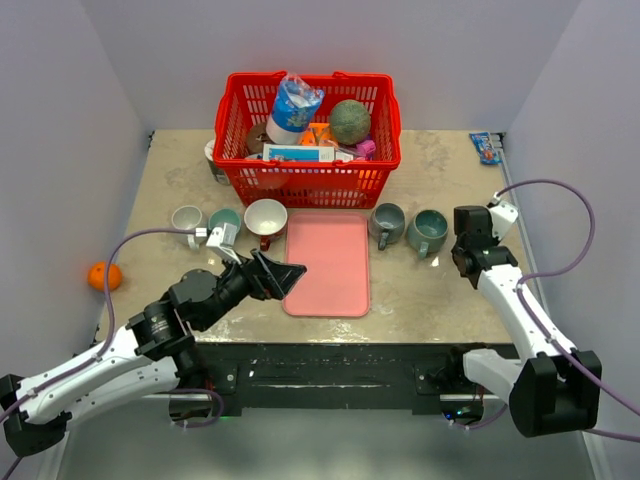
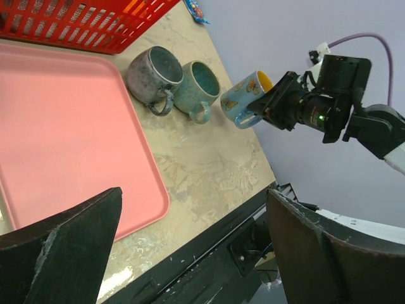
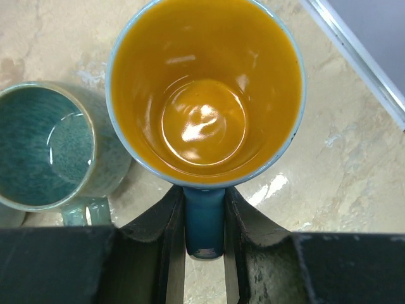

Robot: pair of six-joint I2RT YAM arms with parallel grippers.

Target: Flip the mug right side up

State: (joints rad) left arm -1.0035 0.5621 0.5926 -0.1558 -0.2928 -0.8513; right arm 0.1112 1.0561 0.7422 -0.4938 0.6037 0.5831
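Note:
The blue mug already hangs opening up just above the table. My right gripper lowers to the table beside the teal mug next and releases the blue mug's handle.
The mug is blue outside and glossy orange inside; in the right wrist view I look straight into its mouth. My right gripper is shut on its blue handle. In the left wrist view the mug hangs tilted at the right gripper, mouth up and to the right, low over the table's right side. In the top view the right gripper hides the mug. My left gripper is open and empty over the pink tray's front left corner.
A pink tray lies mid-table before a full red basket. A grey mug and a teal mug stand upright left of the held mug. Three more mugs stand left of the tray. A blue packet lies far right.

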